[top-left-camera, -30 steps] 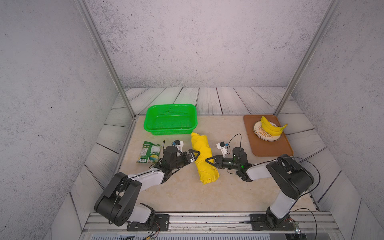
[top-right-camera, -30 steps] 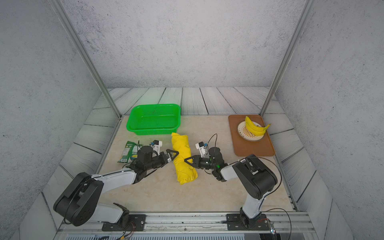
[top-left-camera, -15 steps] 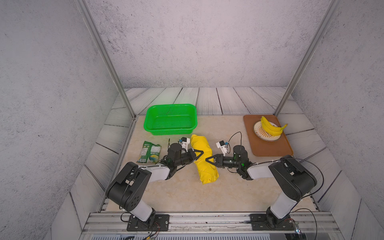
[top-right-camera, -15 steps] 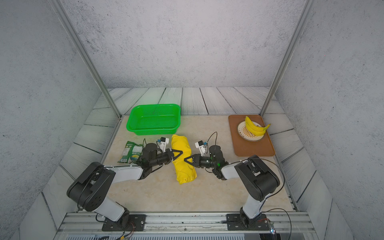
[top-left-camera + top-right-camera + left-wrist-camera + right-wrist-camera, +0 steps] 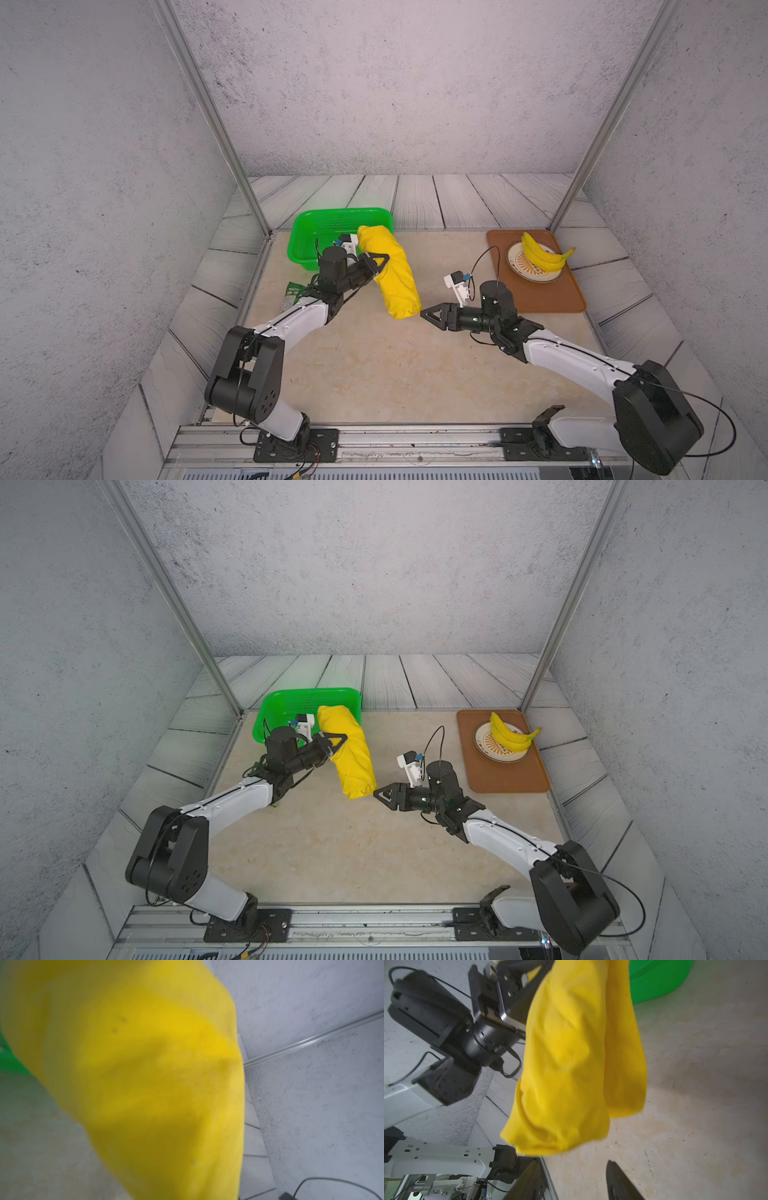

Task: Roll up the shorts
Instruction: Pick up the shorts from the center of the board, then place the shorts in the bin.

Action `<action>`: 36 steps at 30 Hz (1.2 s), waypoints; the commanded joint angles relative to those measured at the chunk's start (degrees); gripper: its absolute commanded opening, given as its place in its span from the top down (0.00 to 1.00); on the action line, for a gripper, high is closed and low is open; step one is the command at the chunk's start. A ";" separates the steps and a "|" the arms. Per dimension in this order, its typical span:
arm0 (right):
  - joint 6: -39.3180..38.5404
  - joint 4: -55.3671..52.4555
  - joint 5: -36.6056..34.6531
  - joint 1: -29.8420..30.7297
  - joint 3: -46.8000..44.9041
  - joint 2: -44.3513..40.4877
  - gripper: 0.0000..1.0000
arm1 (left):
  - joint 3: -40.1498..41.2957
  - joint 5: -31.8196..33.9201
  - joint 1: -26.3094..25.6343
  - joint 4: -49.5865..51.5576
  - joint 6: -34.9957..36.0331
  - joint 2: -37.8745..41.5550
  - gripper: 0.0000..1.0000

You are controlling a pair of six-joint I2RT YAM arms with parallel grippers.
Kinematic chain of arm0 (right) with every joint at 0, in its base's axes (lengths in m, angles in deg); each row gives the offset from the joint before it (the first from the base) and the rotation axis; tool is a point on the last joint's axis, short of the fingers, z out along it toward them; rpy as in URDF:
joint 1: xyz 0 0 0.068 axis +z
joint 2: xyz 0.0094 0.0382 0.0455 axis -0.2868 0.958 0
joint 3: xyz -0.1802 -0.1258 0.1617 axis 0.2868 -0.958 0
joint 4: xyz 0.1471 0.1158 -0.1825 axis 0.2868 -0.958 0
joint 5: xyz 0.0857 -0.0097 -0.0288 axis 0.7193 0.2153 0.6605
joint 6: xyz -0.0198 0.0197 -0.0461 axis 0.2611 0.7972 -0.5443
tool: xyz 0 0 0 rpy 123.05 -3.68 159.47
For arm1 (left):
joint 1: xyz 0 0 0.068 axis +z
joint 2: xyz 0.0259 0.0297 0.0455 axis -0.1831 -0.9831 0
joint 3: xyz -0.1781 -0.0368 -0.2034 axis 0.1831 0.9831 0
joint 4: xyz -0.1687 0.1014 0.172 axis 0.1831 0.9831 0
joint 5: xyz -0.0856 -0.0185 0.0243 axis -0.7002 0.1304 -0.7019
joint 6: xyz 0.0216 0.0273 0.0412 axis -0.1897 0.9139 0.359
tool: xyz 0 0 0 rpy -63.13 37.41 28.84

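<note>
The left gripper carries the roll over the basket's rim next, lowers it in and releases it. The green basket's open inside lies below and outward.
The shorts (image 5: 392, 278) are a bright yellow roll, lifted off the table and tilted, their far end over the corner of the green basket. My left gripper (image 5: 380, 264) is shut on the roll's upper part, seen in both top views (image 5: 338, 744). In the left wrist view the shorts (image 5: 145, 1084) fill the picture and hide the jaws. My right gripper (image 5: 428, 316) stands open just beside the roll's lower end, apart from it. The right wrist view shows that gripper (image 5: 572, 1162) with nothing between its fingers and the shorts (image 5: 571, 1064) hanging beyond them.
A green basket (image 5: 316, 224) sits at the back left, behind the lifted roll. A brown tray (image 5: 552, 299) at the right carries a plate with bananas (image 5: 540, 255). A green packet (image 5: 291, 291) lies under my left arm.
My left gripper shut on the roll and lifted it up and back toward the basket. My right gripper opened, let go of the roll, and now sits lower than it.
</note>
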 commanded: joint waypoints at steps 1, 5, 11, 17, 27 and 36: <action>-3.40 -9.03 -3.85 0.27 -0.86 -4.23 0.45 | -6.75 3.85 3.45 -0.24 -0.08 -1.21 1.00; -3.73 -13.57 -6.20 0.21 -1.88 -9.56 0.45 | -15.71 7.59 6.88 -1.67 -1.86 -7.05 1.00; -3.82 -18.38 -9.01 0.22 -2.93 -15.00 0.45 | -30.18 8.62 10.25 -11.00 -7.48 -21.19 1.00; -3.50 -21.39 -9.55 0.29 -2.85 -16.95 0.45 | -36.15 13.95 12.49 -22.18 -10.45 -33.21 1.00; -3.69 -21.53 -10.63 0.26 -1.24 -16.36 0.45 | -31.74 18.79 15.40 -20.90 -9.03 -42.61 1.00; -4.32 -22.82 -10.11 0.28 2.21 -16.08 0.45 | -30.10 23.91 15.57 -0.92 -10.49 -40.85 0.77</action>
